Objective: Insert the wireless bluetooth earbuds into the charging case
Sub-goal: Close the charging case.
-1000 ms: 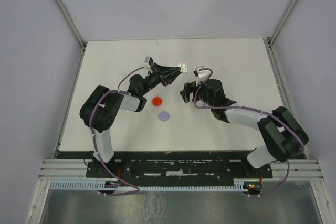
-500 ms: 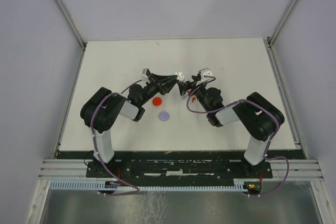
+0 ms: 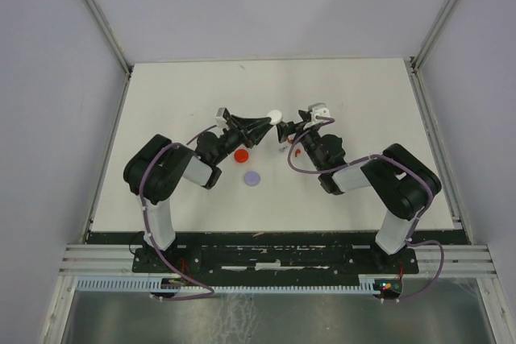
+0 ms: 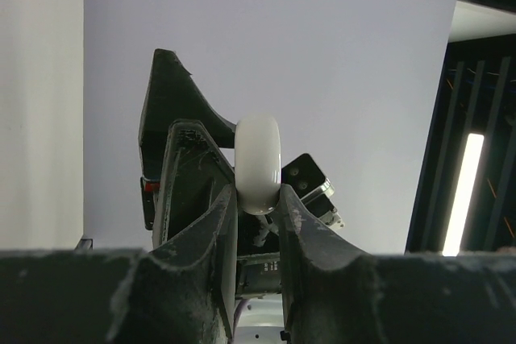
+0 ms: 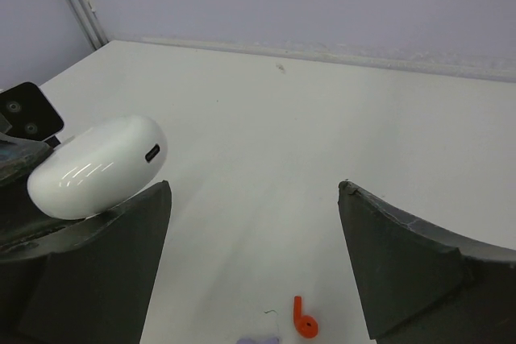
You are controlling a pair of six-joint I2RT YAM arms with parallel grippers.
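I will move the charging case (image 3: 275,115) away from my right gripper with my left gripper, then lower it to the table beyond the red disc.
My left gripper (image 3: 268,119) is shut on the white charging case (image 3: 275,115), holding it above the table; in the left wrist view the case (image 4: 258,163) sits edge-on, pinched between the fingertips (image 4: 222,207). My right gripper (image 3: 291,132) stands open just right of the case. In its wrist view the case (image 5: 97,165) rests beyond the left finger (image 5: 105,271), and nothing lies between the jaws. On the table below are a red earbud (image 5: 303,321) and the edge of a pale purple one (image 5: 258,339). From above, the red earbud (image 3: 296,151) lies under the right gripper.
A red disc (image 3: 240,155) and a pale purple disc (image 3: 253,177) lie on the white table (image 3: 363,94) below the left gripper. Grey walls and metal rails enclose the table at the back and sides.
The right arm has folded in, its elbow swinging left. The left gripper has lowered slightly with the case. Both grippers now sit close together.
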